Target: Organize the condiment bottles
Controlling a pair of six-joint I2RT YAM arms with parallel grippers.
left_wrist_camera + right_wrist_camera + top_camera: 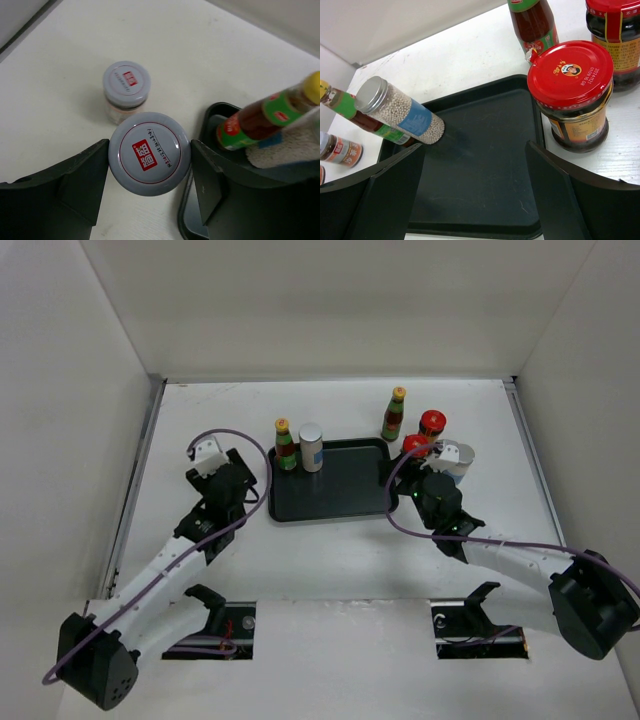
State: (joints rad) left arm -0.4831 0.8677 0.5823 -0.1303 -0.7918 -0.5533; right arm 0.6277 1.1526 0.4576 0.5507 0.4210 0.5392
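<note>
The robot's left gripper will next move over the tray's rim and down to the near side of the yellow-capped bottle (289, 496), because the tray is empty there for the jar.
My left gripper (150, 150) is shut on a short white-lidded jar (150, 159), with a finger against each side of its lid, just left of the dark tray (207, 112). A second white-lidded jar (127, 86) stands on the table behind it. Inside the tray (335, 485), at its back left corner, stand a yellow-capped bottle (286, 445) and a grey-capped cylinder (311, 447). My right gripper (475, 150) is open over the tray's right part with nothing between its fingers. A red-capped jar (570, 75) stands just off the tray beside the right finger.
Behind the tray on the table stand another yellow-capped bottle (394, 415) and a second red-capped jar (432, 425). White walls close the table at the back and both sides. The tray's middle (485, 115) is bare.
</note>
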